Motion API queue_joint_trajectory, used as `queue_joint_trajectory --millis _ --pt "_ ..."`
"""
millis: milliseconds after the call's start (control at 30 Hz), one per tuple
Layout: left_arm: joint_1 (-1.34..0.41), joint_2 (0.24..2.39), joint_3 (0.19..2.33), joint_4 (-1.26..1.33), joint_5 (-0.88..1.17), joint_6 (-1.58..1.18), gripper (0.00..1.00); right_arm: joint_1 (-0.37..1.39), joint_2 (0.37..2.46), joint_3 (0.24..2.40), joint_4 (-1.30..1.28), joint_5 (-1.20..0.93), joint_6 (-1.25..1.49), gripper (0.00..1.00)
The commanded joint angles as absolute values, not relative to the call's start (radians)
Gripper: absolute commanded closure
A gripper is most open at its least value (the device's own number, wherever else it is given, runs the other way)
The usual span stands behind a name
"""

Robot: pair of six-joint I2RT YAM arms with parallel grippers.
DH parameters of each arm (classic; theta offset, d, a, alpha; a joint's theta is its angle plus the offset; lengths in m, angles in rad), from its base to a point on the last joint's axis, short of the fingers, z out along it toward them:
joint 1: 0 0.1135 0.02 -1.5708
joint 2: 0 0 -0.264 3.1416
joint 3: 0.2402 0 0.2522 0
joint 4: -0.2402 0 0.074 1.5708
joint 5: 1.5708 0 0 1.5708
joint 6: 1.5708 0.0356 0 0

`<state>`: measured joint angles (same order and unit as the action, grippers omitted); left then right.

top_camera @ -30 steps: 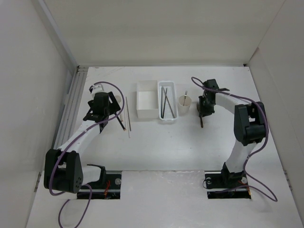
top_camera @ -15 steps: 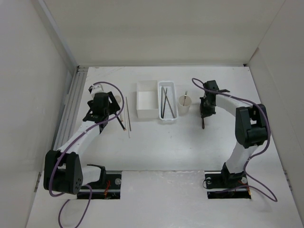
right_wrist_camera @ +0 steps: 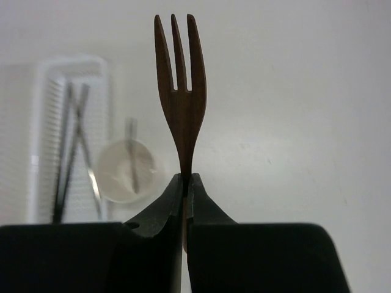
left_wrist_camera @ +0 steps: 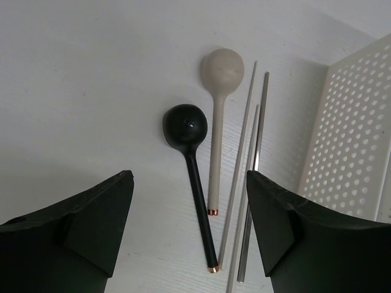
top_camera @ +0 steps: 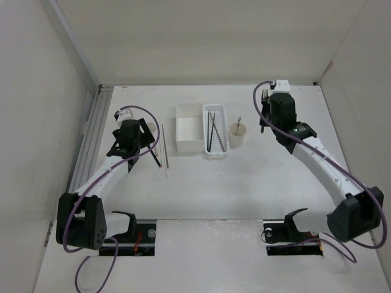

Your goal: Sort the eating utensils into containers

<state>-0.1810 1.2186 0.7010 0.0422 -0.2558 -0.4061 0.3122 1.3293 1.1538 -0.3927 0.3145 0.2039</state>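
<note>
My right gripper is holding the fork (right_wrist_camera: 180, 85) and will next move over the cream cup (right_wrist_camera: 125, 173), which is below it and to its left in the top view and already holds a utensil. Then it will go down and let go.
My right gripper (top_camera: 265, 108) is raised to the right of the cream cup (top_camera: 237, 133) and is shut on a brown fork (right_wrist_camera: 180, 85), tines pointing away from the jaws. The cup (right_wrist_camera: 128, 171) holds one slim utensil. Dark chopsticks lie in the perforated tray (top_camera: 214, 139). My left gripper (left_wrist_camera: 189, 226) is open above a black spoon (left_wrist_camera: 189, 131), a beige spoon (left_wrist_camera: 223, 67) and pale chopsticks (left_wrist_camera: 241, 171) lying side by side on the table. The white square box (top_camera: 189, 135) shows nothing inside.
The white box's perforated wall (left_wrist_camera: 351, 140) stands just right of the pale chopsticks. White enclosure walls (top_camera: 73, 91) ring the table on the left, back and right. Purple cables (top_camera: 317, 143) run along both arms.
My right gripper has lifted the fork off the table right of the cup and moved it up and toward the back. The left arm has not moved.
</note>
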Motion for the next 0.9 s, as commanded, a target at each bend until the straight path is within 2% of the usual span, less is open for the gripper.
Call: queue_joint_trajectory --millis 0,233,567,867 --pt "-0.178 1.193 0.698 0.098 -0.235 -0.408 0.28 0.446 1.252 1.105 -0.070 0.423 0.072 1.00" --pt "-0.178 1.203 0.707 0.127 -0.233 -0.408 0.28 0.534 1.331 1.026 0.173 0.244 0.058 1.00" --pt "-0.178 1.203 0.698 0.138 -0.219 -0.417 0.28 0.548 1.468 0.925 0.458 0.359 0.086 1.00" --pt "-0.178 1.203 0.698 0.147 -0.219 -0.417 0.28 0.548 1.586 0.925 0.520 0.409 0.107 1.00"
